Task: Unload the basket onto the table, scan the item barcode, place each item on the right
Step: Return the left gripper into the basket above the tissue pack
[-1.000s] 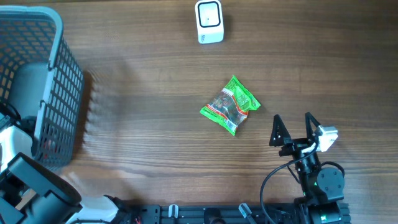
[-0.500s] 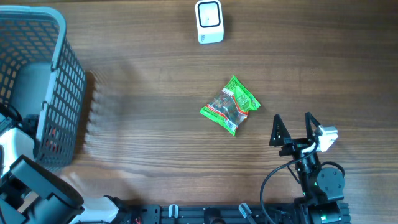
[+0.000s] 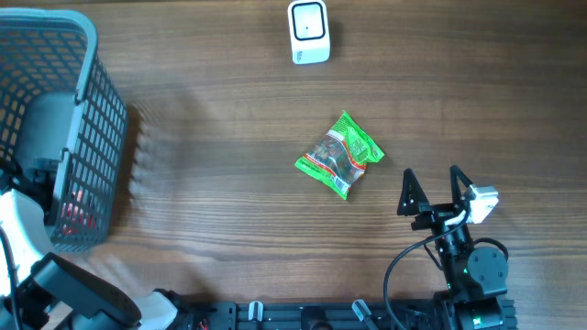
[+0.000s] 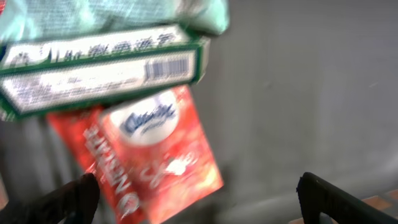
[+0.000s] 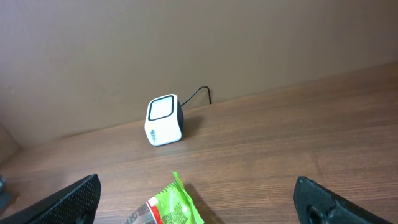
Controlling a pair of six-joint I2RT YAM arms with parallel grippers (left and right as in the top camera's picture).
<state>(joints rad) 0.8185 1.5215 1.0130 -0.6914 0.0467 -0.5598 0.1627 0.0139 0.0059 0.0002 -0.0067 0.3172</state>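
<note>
The robot will lower its left gripper toward the left in the wrist view and close across the red packet's white-labelled part (image 4: 148,119), since that part lies clear of the box (image 4: 99,68).
A green snack packet (image 3: 339,154) lies flat mid-table, and its top corner (image 5: 168,208) shows low in the right wrist view. The white barcode scanner (image 3: 308,31) stands at the far edge, its window facing my right gripper (image 5: 164,119). My right gripper (image 3: 431,179) rests open near the front right, short of the packet, with nothing between its fingers. My left gripper (image 4: 196,199) is open inside the grey basket (image 3: 92,64). It hovers over a red packet (image 4: 155,155) and a green-and-white box (image 4: 99,68) with a barcode, gripping neither.
The basket takes up the left edge of the table, and my left arm (image 3: 23,225) reaches into it from the front. A teal packet (image 4: 124,12) lies above the box. The scanner's cable (image 5: 200,94) runs along the back wall.
My left gripper's jaws have spread wider and the left arm has shifted a little toward the front edge. The basket moved slightly. The right arm, green packet and scanner stayed still.
</note>
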